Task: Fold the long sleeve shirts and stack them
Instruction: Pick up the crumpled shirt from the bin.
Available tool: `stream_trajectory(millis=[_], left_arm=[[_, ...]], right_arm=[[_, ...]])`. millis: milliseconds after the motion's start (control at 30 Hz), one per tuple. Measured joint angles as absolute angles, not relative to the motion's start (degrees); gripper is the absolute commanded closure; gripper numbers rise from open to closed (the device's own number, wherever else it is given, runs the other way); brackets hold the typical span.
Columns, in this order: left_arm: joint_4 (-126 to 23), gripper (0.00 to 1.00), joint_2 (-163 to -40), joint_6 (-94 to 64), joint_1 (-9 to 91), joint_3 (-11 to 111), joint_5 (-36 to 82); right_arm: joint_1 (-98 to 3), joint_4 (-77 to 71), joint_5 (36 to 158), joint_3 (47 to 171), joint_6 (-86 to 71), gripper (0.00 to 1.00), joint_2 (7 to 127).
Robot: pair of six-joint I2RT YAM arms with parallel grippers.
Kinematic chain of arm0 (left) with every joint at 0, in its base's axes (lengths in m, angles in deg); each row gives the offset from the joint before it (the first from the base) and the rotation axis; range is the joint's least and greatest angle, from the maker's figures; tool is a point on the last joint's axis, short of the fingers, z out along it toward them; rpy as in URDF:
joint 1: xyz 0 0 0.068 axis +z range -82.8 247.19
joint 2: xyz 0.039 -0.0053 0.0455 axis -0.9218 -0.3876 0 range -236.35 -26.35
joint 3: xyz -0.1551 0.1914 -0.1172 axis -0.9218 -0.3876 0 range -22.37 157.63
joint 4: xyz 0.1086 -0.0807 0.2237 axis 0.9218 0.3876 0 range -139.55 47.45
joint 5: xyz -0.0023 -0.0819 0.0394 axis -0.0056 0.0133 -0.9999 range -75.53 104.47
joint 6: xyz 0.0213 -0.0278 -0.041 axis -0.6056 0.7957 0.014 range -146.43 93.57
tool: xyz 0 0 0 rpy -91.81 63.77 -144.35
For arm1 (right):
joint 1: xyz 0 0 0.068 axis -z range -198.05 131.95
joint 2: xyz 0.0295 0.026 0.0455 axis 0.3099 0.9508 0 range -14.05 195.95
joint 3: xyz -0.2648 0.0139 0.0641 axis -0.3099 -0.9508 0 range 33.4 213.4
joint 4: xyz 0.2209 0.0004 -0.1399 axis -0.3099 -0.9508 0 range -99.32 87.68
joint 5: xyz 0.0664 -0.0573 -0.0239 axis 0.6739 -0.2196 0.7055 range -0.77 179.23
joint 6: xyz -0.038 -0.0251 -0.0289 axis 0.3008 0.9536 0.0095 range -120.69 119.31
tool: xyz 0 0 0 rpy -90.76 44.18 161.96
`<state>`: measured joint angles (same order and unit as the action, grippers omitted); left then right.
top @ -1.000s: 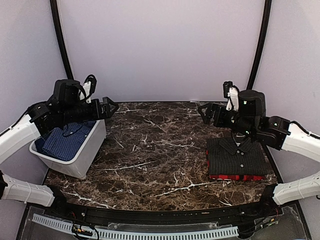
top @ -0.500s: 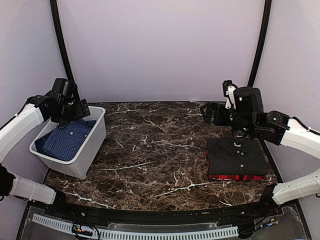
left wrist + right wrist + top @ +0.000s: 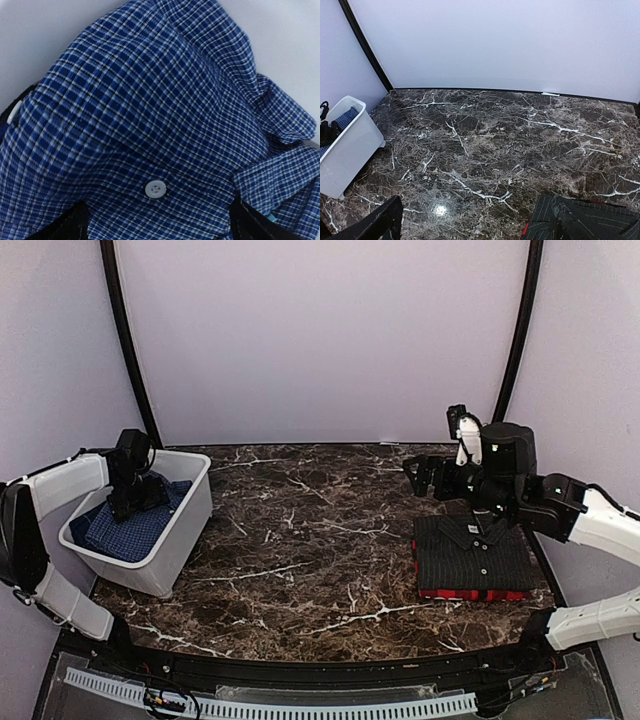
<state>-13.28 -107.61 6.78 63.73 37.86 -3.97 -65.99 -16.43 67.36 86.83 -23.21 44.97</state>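
Observation:
I should next keep my left gripper down in the bin and close it onto the cloth around the white button (image 3: 143, 511) (image 3: 154, 189), because that cloth is already between my open fingers.
A blue-and-white check shirt (image 3: 130, 535) lies crumpled in the white bin at the left. My left gripper (image 3: 132, 502) is down inside the bin on top of it. In the left wrist view the check shirt (image 3: 150, 115) fills the frame. My left gripper (image 3: 157, 222) is open, with its fingertips (image 3: 67, 225) on either side of the cloth around a white button (image 3: 154, 189). At the right, a folded black pinstriped shirt (image 3: 472, 552) lies on a red-and-black plaid shirt (image 3: 470, 593). My right gripper (image 3: 418, 472) hovers open above the table, left of that stack.
The white bin (image 3: 178, 545) stands at the table's left edge and also shows as the white bin (image 3: 347, 150) in the right wrist view. The dark marble table (image 3: 320, 540) lies between bin and stack. The pinstriped shirt (image 3: 585, 220) sits at the bottom right of the right wrist view.
My left arm swung back from over the table and dropped its gripper into the bin onto the check shirt. The right arm drifted slightly to the right.

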Motion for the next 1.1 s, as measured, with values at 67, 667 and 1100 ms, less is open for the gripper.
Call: stream_trajectory(millis=[67, 667, 1100], left_arm=[[-14.35, 0.11, -109.31, 6.63, 64.60, 37.18, -3.88], [-19.16, 1.00, -111.50, 5.58, 65.22, 35.91, -3.36], [-16.39, 1.00, -97.75, 0.16, 65.33, 48.43, 0.73]], right_arm=[[-65.99, -15.53, 67.58, 86.39, -22.60, 0.01, 44.01], [-65.99, -12.85, 70.44, 85.54, -21.70, 0.01, 42.09], [-65.99, -12.54, 70.82, 85.56, -21.70, 0.01, 41.71]])
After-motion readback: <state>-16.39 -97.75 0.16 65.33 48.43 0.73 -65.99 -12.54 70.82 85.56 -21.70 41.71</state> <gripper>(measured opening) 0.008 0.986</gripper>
